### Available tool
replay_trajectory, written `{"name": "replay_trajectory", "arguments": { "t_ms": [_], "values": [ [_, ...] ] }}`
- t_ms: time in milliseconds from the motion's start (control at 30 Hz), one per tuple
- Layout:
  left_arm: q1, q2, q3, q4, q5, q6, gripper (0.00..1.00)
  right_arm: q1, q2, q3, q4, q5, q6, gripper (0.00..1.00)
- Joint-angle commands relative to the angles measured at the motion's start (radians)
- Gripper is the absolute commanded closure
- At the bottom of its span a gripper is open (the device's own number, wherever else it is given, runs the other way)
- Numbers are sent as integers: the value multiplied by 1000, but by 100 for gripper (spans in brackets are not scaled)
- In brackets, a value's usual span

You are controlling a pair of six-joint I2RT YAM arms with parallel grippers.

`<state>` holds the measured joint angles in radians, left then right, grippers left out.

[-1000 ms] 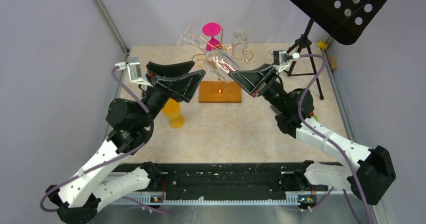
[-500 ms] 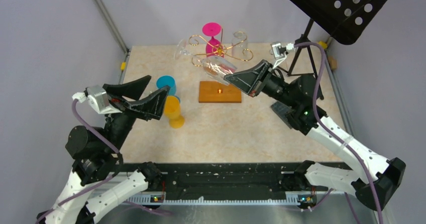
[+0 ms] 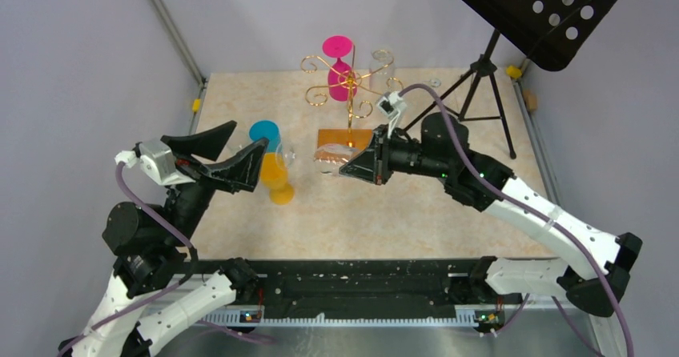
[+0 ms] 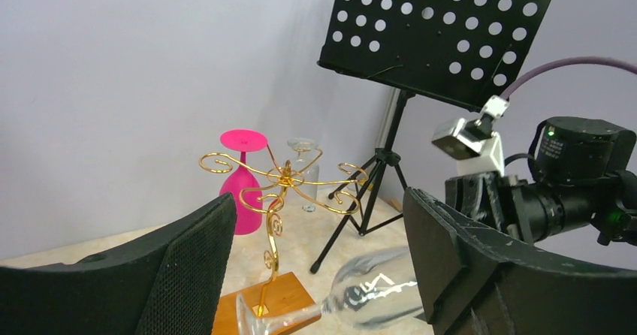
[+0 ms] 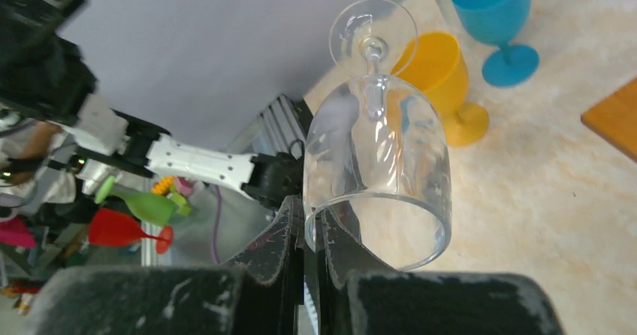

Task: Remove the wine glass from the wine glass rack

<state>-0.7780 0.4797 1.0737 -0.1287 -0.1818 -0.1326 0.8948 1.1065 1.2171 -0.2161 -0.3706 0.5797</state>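
Observation:
The wine glass (image 3: 324, 156) is lying sideways in my right gripper, so next it needs to tilt foot down and then go down beside the yellow goblet.
A clear wine glass (image 3: 324, 156) lies on its side in the air, low in front of the wine glass rack (image 3: 349, 86), apart from its gold scroll arms. My right gripper (image 3: 347, 170) is shut on the bowl's rim; in the right wrist view the fingers (image 5: 289, 226) pinch the glass wall, and the wine glass (image 5: 379, 143) points its foot away. My left gripper (image 3: 247, 138) stands open to the left, holding nothing. In the left wrist view the wine glass (image 4: 375, 286) shows low between its wide fingers (image 4: 191, 267), with the rack (image 4: 282, 181) behind.
A blue goblet (image 3: 265, 132) and a yellow goblet (image 3: 277, 178) stand close by my left gripper. A pink goblet (image 3: 339, 59) and a clear glass (image 3: 383, 63) hang upside down from the rack's gold arms (image 3: 330, 139). A black music stand (image 3: 535, 11) on a tripod (image 3: 480, 81) occupies the back right.
My right gripper has carried the wine glass off the rack, down and forward-left. My left arm has drawn back to the left.

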Motion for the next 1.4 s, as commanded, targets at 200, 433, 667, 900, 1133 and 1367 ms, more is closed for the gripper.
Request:
{"name": "replay_trajectory", "arguments": {
  "t_ms": [200, 433, 667, 900, 1133, 1367],
  "values": [
    [-3, -4, 8, 15, -76, 36, 16, 126, 172, 163, -308, 292, -154, 100],
    [-3, -18, -8, 10, -87, 52, 16, 185, 302, 254, -424, 409, -193, 100],
    [-3, -32, -15, 7, -107, 73, 16, 265, 509, 447, -642, 498, -261, 100],
    [-3, -35, -14, 12, -137, 91, 16, 291, 701, 637, -817, 540, -292, 100],
    [-3, -42, -9, 10, -157, 97, 16, 290, 793, 745, -888, 540, -312, 100],
    [-3, -49, -1, 7, -183, 109, 17, 290, 881, 868, -943, 545, -339, 100]
  ]
}}
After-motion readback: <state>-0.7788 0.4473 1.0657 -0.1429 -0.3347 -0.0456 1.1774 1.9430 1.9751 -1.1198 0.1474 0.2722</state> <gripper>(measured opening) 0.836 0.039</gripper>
